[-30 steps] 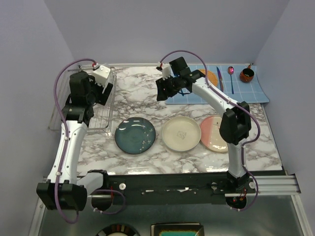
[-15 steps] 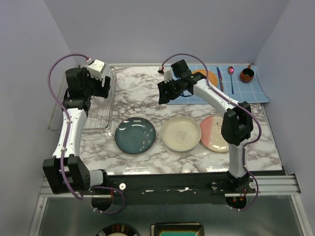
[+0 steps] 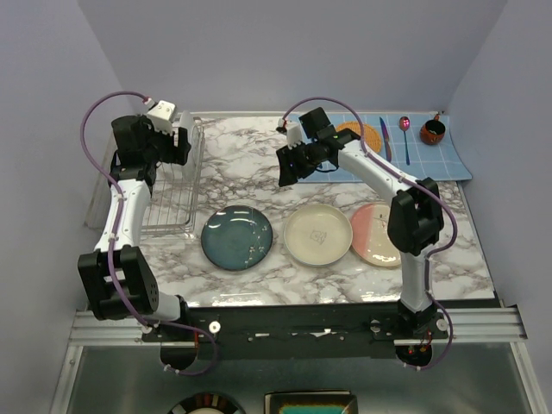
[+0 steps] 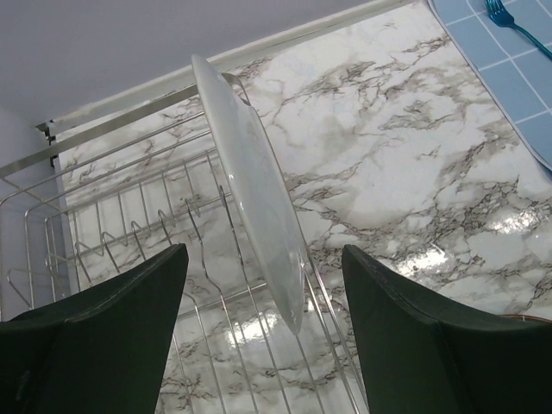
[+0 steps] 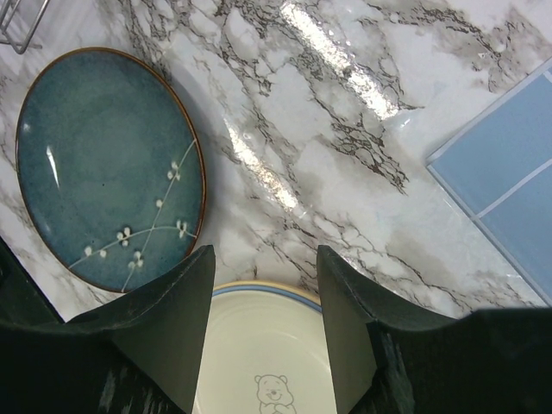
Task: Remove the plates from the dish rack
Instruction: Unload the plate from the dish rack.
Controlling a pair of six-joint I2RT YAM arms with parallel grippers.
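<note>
The white plate's near rim (image 3: 189, 171) (image 4: 291, 312) is below my left gripper, between its open fingers, so next I need to lower the gripper onto that rim and close.
In the left wrist view a white plate (image 4: 254, 190) stands on edge in the wire dish rack (image 4: 112, 241). My left gripper (image 4: 263, 254) is open, with one finger on each side of the plate's upper rim and neither touching it. Seen from above, that gripper (image 3: 177, 145) hangs over the far end of the dish rack (image 3: 168, 203). Three plates lie flat on the marble: teal (image 3: 237, 237), cream (image 3: 317, 235) and pink-and-cream (image 3: 377, 235). My right gripper (image 3: 289, 166) hovers open and empty above the marble, with the teal plate (image 5: 103, 164) and the cream plate (image 5: 267, 362) below it.
A blue grid mat (image 3: 431, 159) at the back right carries an orange woven disc (image 3: 366, 134), a knife (image 3: 385, 138), a spoon (image 3: 404, 129) and a brown cup (image 3: 432, 131). Walls close off the back and both sides.
My left arm has swung left and back, bringing its gripper over the rack's far end. The right gripper has shifted only slightly.
</note>
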